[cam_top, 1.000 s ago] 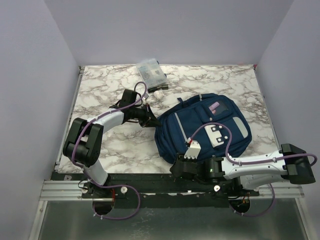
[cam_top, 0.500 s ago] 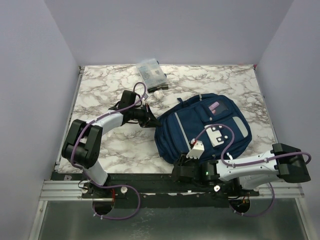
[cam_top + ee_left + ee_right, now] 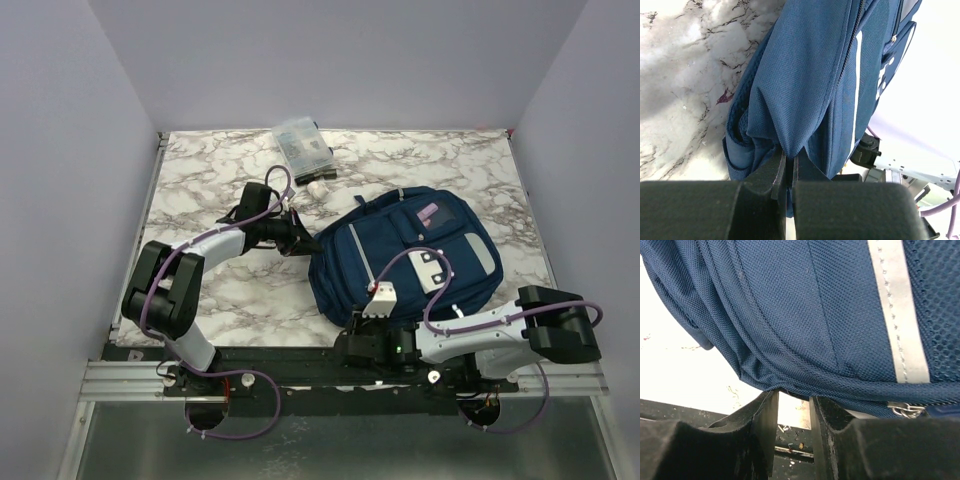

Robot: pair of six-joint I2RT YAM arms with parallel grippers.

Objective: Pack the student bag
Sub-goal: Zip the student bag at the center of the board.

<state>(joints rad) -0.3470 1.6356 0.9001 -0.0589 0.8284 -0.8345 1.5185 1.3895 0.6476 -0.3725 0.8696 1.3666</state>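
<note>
My left gripper will go toward the right in the top view, toward the bag's white stripe (image 3: 361, 252) (image 3: 856, 92), and free the bag's fabric fold, since it's pulled into a peak.
The navy blue student bag (image 3: 410, 250) lies flat on the marble table, right of centre, front pockets up, pink label at its far end. My left gripper (image 3: 303, 242) is at the bag's left edge. In the left wrist view it (image 3: 789, 162) is shut on a fold of the bag's fabric (image 3: 805, 75), pulling it into a peak. My right gripper (image 3: 350, 345) is low at the bag's near-left corner by the table's front edge. In the right wrist view its jaws (image 3: 794, 402) stand a little apart, with the bag's bottom seam (image 3: 815, 305) resting just over the tips and nothing between them.
A small clear plastic pouch (image 3: 302, 148) with things inside lies at the back of the table. A small white object (image 3: 317, 187) lies just in front of it. A metal rail (image 3: 150, 375) runs along the table's front edge under the arm bases.
My right arm has slid left and lower along the front edge, bringing its gripper under the bag's near-left corner. My left gripper has kept its pinch and barely moved.
</note>
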